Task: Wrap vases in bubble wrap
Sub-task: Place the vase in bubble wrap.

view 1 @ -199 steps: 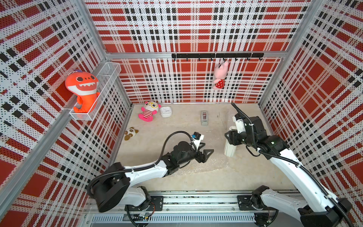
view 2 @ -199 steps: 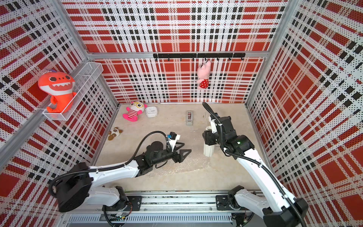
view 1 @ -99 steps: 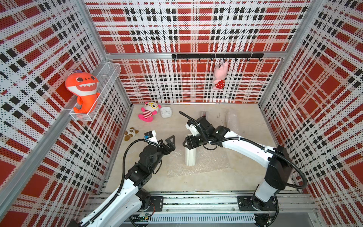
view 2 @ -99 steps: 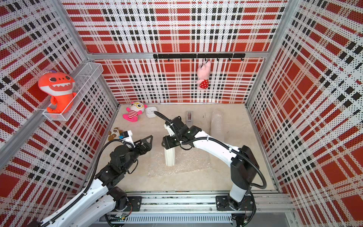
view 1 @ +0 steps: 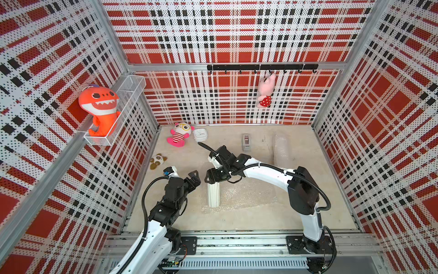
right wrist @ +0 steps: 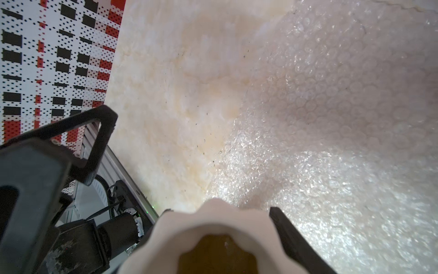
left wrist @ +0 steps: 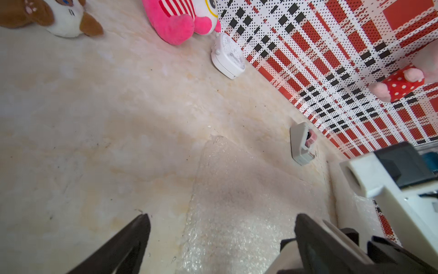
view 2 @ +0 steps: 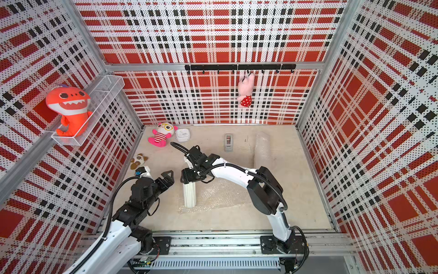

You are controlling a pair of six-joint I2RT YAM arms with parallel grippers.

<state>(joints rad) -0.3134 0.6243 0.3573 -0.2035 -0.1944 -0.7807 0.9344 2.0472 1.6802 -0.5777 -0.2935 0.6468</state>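
The vase is still upright with bare bubble wrap outward of it, so the right gripper needs to go down and outward, lay the vase's neck onto that wrap and then let go of it.
A white ribbed vase stands upright on the left edge of a flat bubble wrap sheet. My right gripper is shut on its neck from above. In the right wrist view the scalloped rim of the vase sits between the right gripper jaws, with bubble wrap below. My left gripper hangs open and empty just left of the vase, over the edge of the bubble wrap.
A roll of bubble wrap lies at the back right; I cannot tell what is inside. Near the back wall are a grey tape dispenser, a small white box and a pink plush. A brown plush lies by the left wall.
My right arm carried the vase from the right side to the sheet's left edge. My left arm drew back off the sheet and opened wider. Both arms moved less in the last half second.
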